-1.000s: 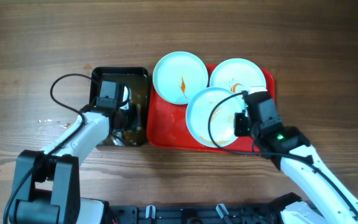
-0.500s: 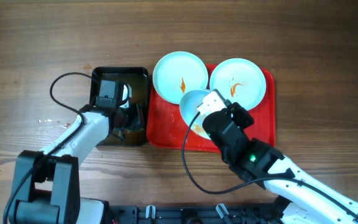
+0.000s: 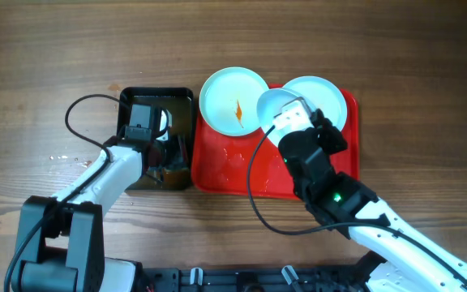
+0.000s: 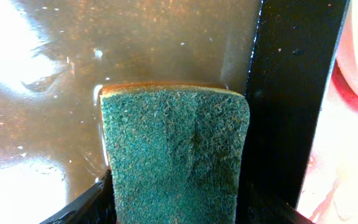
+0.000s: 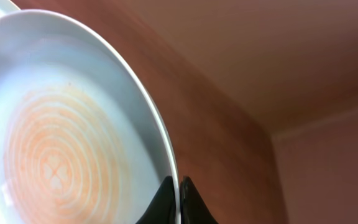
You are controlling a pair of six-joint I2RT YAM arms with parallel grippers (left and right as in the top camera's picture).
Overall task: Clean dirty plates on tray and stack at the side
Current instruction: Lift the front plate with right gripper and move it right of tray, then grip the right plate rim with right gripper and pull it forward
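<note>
The right gripper moves past the tray [image 3: 225,166] and down next, and releases the plate on the bare tabletop, to the gripper's right in the overhead view.
My right gripper [image 5: 179,199] is shut on the rim of a pale plate [image 5: 61,143] smeared with orange sauce and holds it tilted above the red tray [image 3: 225,166]; from overhead the lifted plate [image 3: 272,107] partly hides a second plate [image 3: 319,91] at the tray's back right. A third plate [image 3: 232,99] with an orange streak sits at the tray's back left. My left gripper [image 4: 176,214] is open around a green sponge [image 4: 176,152] inside the black basin [image 3: 156,99].
The black basin [image 4: 284,93] holds brownish water and stands just left of the tray. Wooden table [image 3: 71,57] lies all around. My right arm [image 3: 339,199] reaches over the tray's front right.
My right arm has lifted the front plate off the tray, tilted it and carried it up and back over the tray's middle. The left arm has not moved.
</note>
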